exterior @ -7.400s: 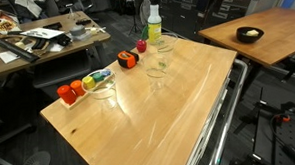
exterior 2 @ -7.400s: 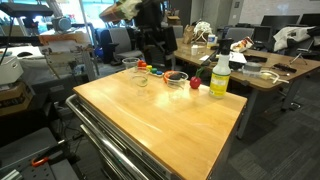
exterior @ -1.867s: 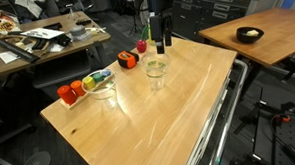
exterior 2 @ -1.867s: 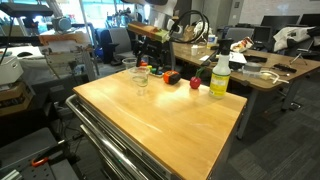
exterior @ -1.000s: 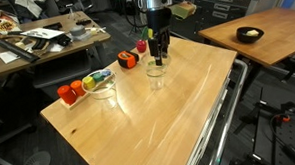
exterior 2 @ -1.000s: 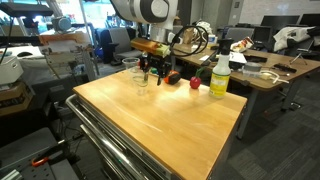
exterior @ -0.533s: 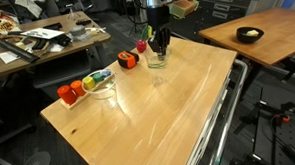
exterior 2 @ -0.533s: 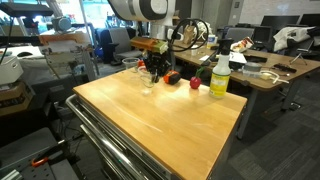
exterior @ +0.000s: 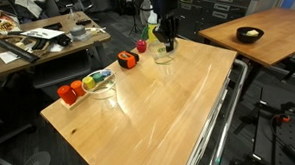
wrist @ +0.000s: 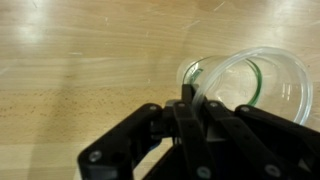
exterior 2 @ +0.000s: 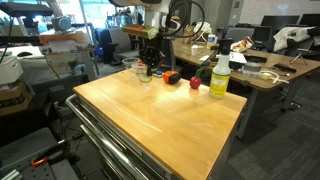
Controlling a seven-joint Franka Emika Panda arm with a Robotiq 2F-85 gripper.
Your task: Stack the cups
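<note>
Next, the gripper rises with the held cup, crosses toward the small toys and lowers over the second clear cup to release, because that one still stands apart.
In the wrist view, a clear cup (wrist: 262, 84) lies ahead of my gripper (wrist: 188, 94), whose fingers are shut on its near rim. In both exterior views the gripper (exterior: 165, 37) (exterior 2: 150, 63) hangs over the far part of the wooden table (exterior: 159, 107), with the held cup (exterior: 164, 55) (exterior 2: 143, 74) just under it. A second clear cup (exterior: 105, 86) stands near the table's left edge in an exterior view, beside small toys. The held cup no longer touches the table.
Orange and red toy pieces (exterior: 72, 91) sit at the table's corner; an orange-black piece (exterior: 128, 60) and a red piece (exterior: 141, 46) lie near the gripper. A yellow-green bottle (exterior 2: 219, 76) stands close by. A black bowl (exterior: 248, 33) rests on another table.
The jaws have closed on the cup's rim. Gripper and cup have risen a little.
</note>
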